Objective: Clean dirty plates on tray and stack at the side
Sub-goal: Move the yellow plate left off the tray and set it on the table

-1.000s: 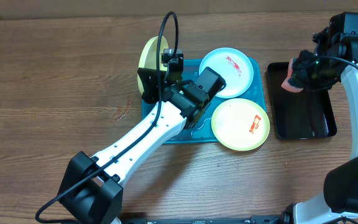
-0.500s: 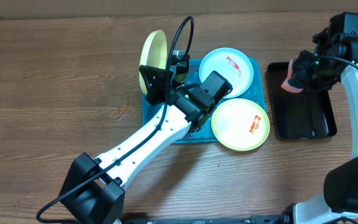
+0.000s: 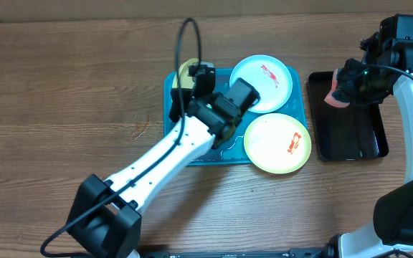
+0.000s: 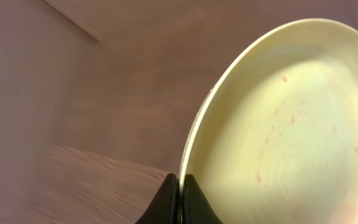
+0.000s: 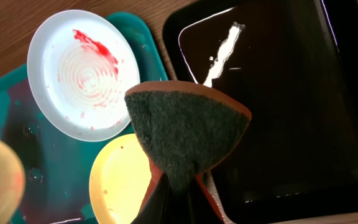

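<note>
I need to move my left gripper off the tray, lower the plate and release it, as bare wooden table lies below and to its left in the overhead view.
My left gripper [image 3: 188, 83] is shut on the rim of a pale yellow plate [image 3: 183, 70] and holds it on edge over the far left of the turquoise tray [image 3: 171, 129]. In the left wrist view the fingers [image 4: 180, 190] pinch the plate's edge, and the plate [image 4: 284, 124] has faint red specks. A blue-white plate [image 3: 262, 84] with a red smear lies at the tray's far right. A yellow green-rimmed plate [image 3: 277, 143] with a red smear lies at the front right. My right gripper [image 3: 339, 92] is shut on a sponge [image 5: 188, 130] above the black tray.
A narrow black tray [image 3: 350, 122] lies to the right of the turquoise tray, with water glinting in it [image 5: 222, 50]. My left arm stretches from the front left across the tray's left half. Bare wooden table [image 3: 63, 93] lies to the left.
My left wrist has turned with the yellow plate, so from overhead only a small part of the plate shows now. The right arm and sponge have not moved.
</note>
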{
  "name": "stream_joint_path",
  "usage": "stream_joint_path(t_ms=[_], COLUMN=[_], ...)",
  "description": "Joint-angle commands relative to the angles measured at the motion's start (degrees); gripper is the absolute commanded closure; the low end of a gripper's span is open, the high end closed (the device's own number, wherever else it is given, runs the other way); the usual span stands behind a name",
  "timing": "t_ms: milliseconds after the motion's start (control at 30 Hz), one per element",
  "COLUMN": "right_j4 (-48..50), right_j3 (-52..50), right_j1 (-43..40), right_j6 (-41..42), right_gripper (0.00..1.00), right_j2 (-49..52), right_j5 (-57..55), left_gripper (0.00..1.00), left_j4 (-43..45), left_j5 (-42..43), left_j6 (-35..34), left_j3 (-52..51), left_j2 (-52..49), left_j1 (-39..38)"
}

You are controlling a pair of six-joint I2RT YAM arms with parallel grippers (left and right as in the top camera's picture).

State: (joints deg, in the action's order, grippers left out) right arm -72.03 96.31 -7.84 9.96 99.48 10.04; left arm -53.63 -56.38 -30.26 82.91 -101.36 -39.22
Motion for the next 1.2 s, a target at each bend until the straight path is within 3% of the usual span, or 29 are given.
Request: stream_joint_path(t_ms=[0, 233, 367, 633, 1167], right_j4=[0.13, 0.04, -0.09, -0.31, -0.35], right_j3=[0.79, 0.79, 0.79, 0.79, 0.79], right_j1=[-0.17, -0.17, -0.17, -0.17, -0.17], right_j6=[-0.9, -1.07, -1.07, -1.09, -1.49], right_gripper=[0.96, 0.96, 0.96, 0.96, 0.96], right_j2=[-1.07, -1.07, -1.07, -1.07, -1.07], right_j5=[-0.15, -0.15, -0.13, -0.13, -0.13], left_gripper=[0.96, 0.96, 0.96, 0.96, 0.96], left_j4=[-0.24, -0.35, -0.55, -5.51, -8.76], left_j5=[18.88, 39.41, 44.3, 39.47, 23.5], left_j6=[-1.51, -3.06, -3.63, -8.41, -27.93], left_j3=[1.62, 1.62, 1.62, 1.6, 0.11], left_j2=[2.08, 2.8, 3.5, 3.78, 2.19], left_j1=[4.9, 18.49, 25.29, 33.0, 33.64])
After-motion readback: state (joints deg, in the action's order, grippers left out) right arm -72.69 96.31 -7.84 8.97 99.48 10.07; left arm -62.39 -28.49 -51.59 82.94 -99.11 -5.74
